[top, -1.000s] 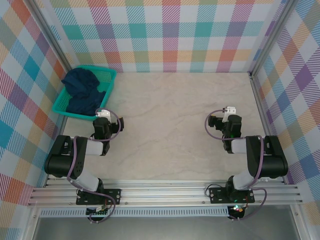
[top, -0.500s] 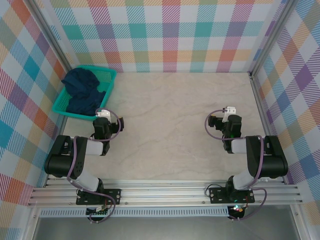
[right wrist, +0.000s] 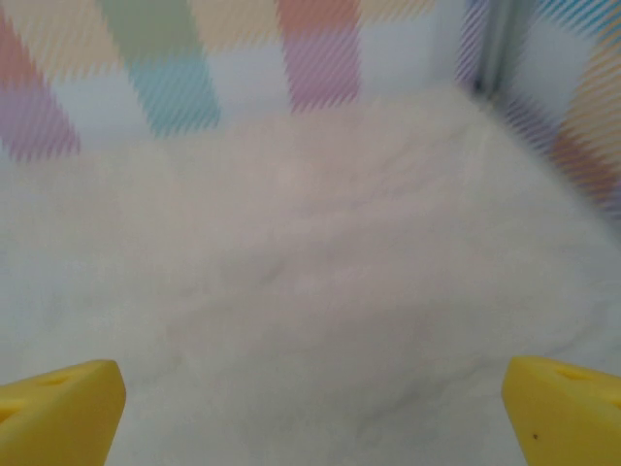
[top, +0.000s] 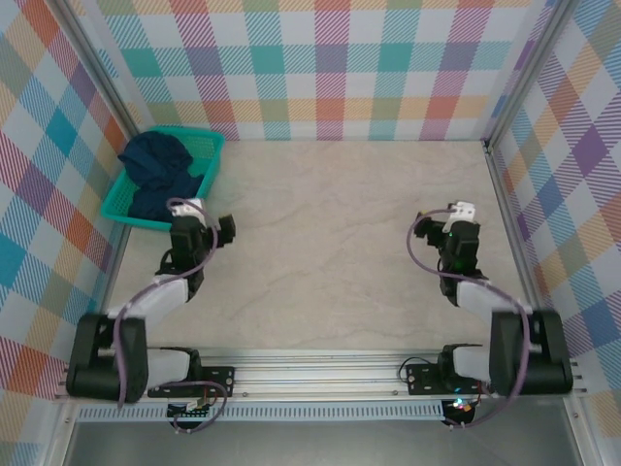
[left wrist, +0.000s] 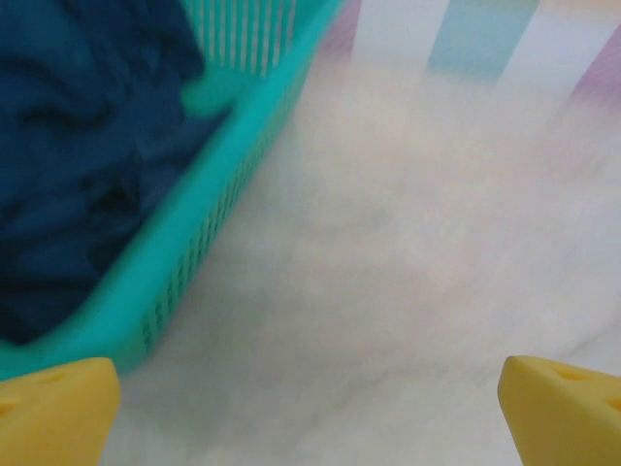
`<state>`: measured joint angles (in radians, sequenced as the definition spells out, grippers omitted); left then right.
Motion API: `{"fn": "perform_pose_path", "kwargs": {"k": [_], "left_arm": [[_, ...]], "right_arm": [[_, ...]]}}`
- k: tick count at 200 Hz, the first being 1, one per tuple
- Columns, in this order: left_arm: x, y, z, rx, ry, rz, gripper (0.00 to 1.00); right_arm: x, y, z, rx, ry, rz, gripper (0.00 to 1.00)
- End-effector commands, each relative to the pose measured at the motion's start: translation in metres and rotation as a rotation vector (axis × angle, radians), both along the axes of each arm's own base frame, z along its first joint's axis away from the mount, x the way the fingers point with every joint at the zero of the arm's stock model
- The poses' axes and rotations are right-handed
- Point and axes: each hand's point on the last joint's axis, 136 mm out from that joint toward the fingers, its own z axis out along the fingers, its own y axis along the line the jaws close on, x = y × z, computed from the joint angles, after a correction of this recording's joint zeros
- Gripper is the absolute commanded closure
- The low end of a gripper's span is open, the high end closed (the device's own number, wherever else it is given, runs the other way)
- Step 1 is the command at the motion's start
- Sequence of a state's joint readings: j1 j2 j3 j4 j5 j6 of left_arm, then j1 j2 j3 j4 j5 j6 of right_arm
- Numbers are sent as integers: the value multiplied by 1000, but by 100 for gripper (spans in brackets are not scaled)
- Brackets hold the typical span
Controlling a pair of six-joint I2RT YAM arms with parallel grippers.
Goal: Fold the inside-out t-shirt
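Note:
Next, my left gripper should move away from my base over the basket's rim, then down into the t-shirt's far part.
The inside-out t-shirt (top: 158, 175) is a dark navy heap bunched inside the teal mesh basket (top: 215, 153) at the table's far left. In the left wrist view the t-shirt (left wrist: 78, 165) lies behind the basket wall (left wrist: 218, 199) at the upper left. My left gripper (top: 190, 214) hovers just off the basket's near right corner, apart from the cloth. Its yellow fingertips (left wrist: 58, 408) stand wide, so the left gripper (left wrist: 310, 413) is open and holds nothing. My right gripper (top: 460, 221) is over bare table on the right, and in its wrist view the right gripper (right wrist: 310, 413) is open and holds nothing.
The marble-look table (top: 330, 223) stretches between the two arms. Plaid walls enclose it at the back and both sides, with a metal post (top: 495, 146) at the far right corner. An aluminium rail (top: 320, 374) runs along the near edge.
Both arms have raised their grippers a little higher over the table. The left gripper moved up toward the basket's near corner; the right gripper shifted slightly forward and right. Both stayed open.

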<state>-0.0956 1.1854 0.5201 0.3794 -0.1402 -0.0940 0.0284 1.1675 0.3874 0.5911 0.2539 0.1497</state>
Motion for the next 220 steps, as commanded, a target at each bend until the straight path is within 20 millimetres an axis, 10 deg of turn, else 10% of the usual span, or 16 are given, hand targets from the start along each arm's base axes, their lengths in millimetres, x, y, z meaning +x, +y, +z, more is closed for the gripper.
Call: {"fn": "perform_pose_path", "kwargs": {"k": [1,40,72,121,179,220], "left_arm": [[-16,-16,44,-167,-56,-57,0],[7,36,65,-22,100,175,0],[51,118,22,-36,303,390,0],[138,172,-38,-32,562,437,0],[191,204,-103,75,739,421,2],[223,207,-117,90,699,366,31]], "right_arm": [[-24,-6,34,190,-85,-80,2],[-5,99,68,126,-15,259,3],[7,153,59,146,47,416,1],[8,166,39,214,111,451,0],[4,167,27,214,153,458,0],[10,173,22,231,186,469,0]]}}
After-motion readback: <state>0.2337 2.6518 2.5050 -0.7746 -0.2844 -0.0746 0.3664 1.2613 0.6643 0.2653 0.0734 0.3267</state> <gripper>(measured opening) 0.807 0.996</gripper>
